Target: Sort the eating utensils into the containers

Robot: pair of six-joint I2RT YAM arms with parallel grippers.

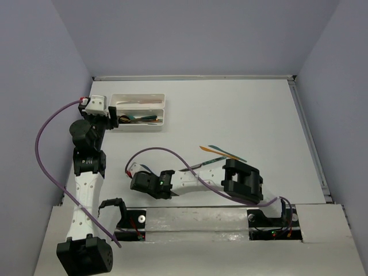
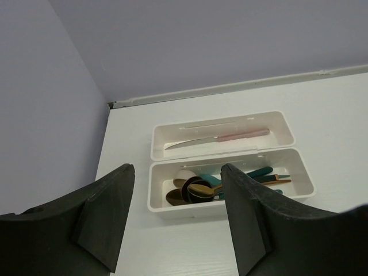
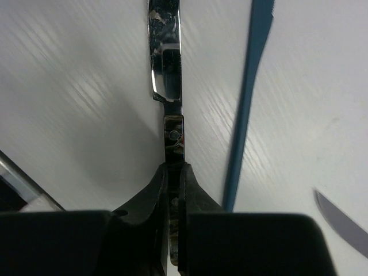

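Next, my right gripper carries the silver knife up and outward, then down into the far tray [image 1: 141,101] to release it, since a knife already lies there.
Two white trays [image 1: 138,111] stand side by side at the far left. In the left wrist view the far tray [image 2: 287,127] holds one knife [image 2: 218,138] with a pinkish handle. The near tray [image 2: 305,172] holds several spoons [image 2: 198,191] in black, gold, teal and orange. My left gripper [image 1: 117,121] is open and empty, just short of the near tray, as the left wrist view [image 2: 178,221] shows. My right gripper [image 3: 172,172] is shut on a silver knife [image 3: 167,69] over the table. A teal knife [image 3: 247,103] lies beside it. Orange [image 1: 210,149] and teal [image 1: 229,153] utensils lie mid-table.
A grey blade tip [image 3: 339,221] lies at the right of the right wrist view. The right arm [image 1: 190,179] stretches across the near middle of the table, with a purple cable looping over it. Walls close in the left, back and right.
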